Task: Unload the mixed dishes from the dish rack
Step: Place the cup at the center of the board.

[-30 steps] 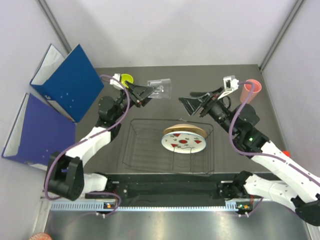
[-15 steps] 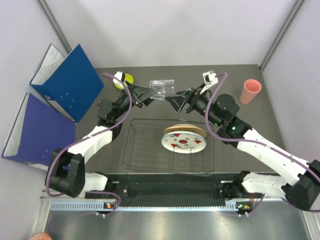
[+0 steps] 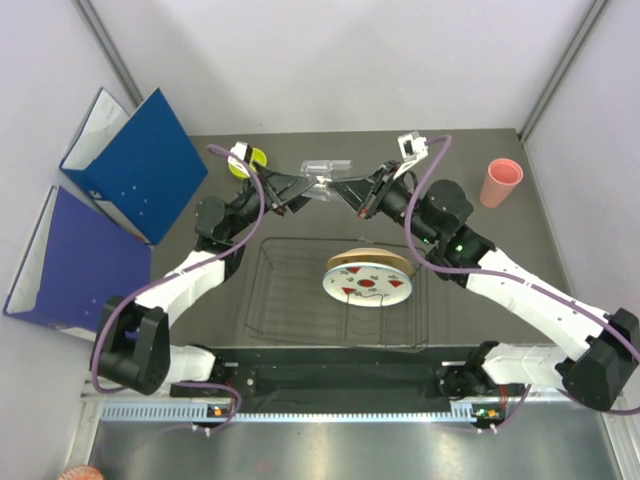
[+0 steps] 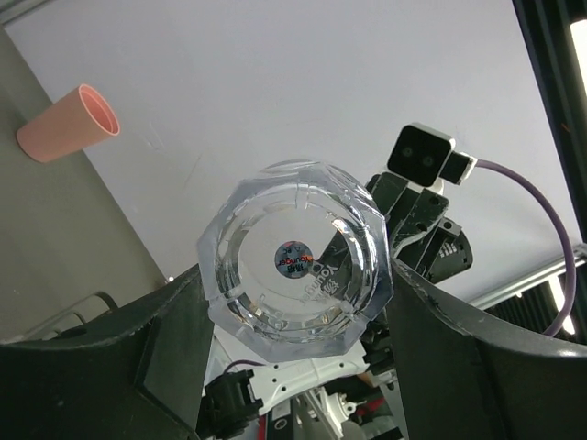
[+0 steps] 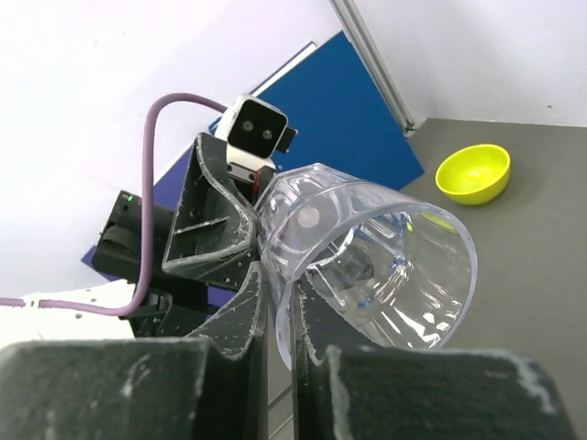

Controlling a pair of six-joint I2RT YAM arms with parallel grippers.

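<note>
The tumbler (image 3: pixel 325 178) is hanging sideways, so my right gripper will next tilt the tumbler's bottom down and lower the tumbler onto the table at the near side of the pink cup.
The clear glass tumbler (image 3: pixel 325 178) hangs on its side in the air behind the dish rack (image 3: pixel 268 300). My left gripper (image 3: pixel 304 186) is opening on its thick base (image 4: pixel 295 261), one finger on each side. From the right, my right gripper (image 3: pixel 346 189) is shut on the wall at the tumbler's rim (image 5: pixel 367 252), one finger inside and one outside. In the rack stand the white plate with red marks (image 3: pixel 368 284) and, behind it, the orange-tan plate (image 3: pixel 368 259). On the table are the pink cup (image 3: pixel 500 182) at the far right and the lime-green bowl (image 3: pixel 251 158) at the far left.
Two blue ring binders (image 3: pixel 140 165) (image 3: pixel 70 262) stand open along the left side of the table. The rack's left half holds only bare wire dividers. Grey walls close in the back and both sides.
My right arm has swung left from beside the pink cup to the tumbler, and its jaws have shut on the rim. The left gripper has begun to let go and barely moved.
</note>
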